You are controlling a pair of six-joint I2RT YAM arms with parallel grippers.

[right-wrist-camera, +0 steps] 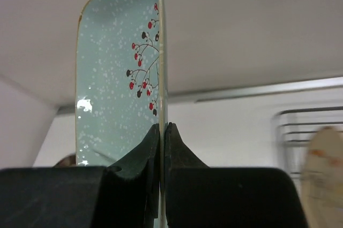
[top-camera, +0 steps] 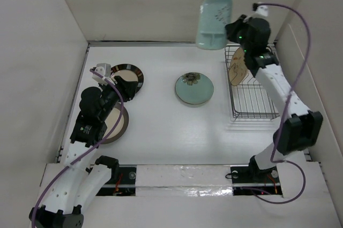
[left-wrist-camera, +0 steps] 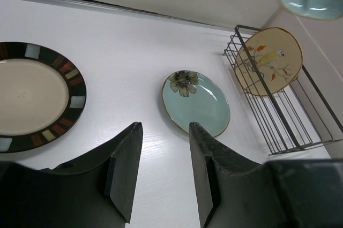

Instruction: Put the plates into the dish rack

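I should next turn my right gripper to the right in the top view, then move it down over the rack (top-camera: pixel 252 86) slots past the tan plate, because those slots are still empty.
My right gripper (top-camera: pixel 231 30) (right-wrist-camera: pixel 162 126) is shut on the edge of the pale mint plate (top-camera: pixel 214 22) (right-wrist-camera: pixel 115 67) and holds it upright in the air, above and left of the dish rack's (top-camera: pixel 252 86) far end. The tan plate (top-camera: pixel 236 70) (left-wrist-camera: pixel 268 61) stands on edge in the rack (left-wrist-camera: pixel 289 115). The teal plate (top-camera: pixel 194 89) (left-wrist-camera: pixel 198 102) lies flat mid-table. My left gripper (top-camera: pixel 122 86) (left-wrist-camera: pixel 165 125) is open and empty between the dark-rimmed plate (top-camera: pixel 128 75) (left-wrist-camera: pixel 32 97) and the grey-brown-rimmed plate (top-camera: pixel 115 123), which my left arm partly covers.
White walls close in the table at the back (top-camera: pixel 161 3), the left (top-camera: pixel 37 78) and the right (top-camera: pixel 321 67). The rack sits against the right wall. A purple cable (top-camera: pixel 303 24) loops over my right arm.
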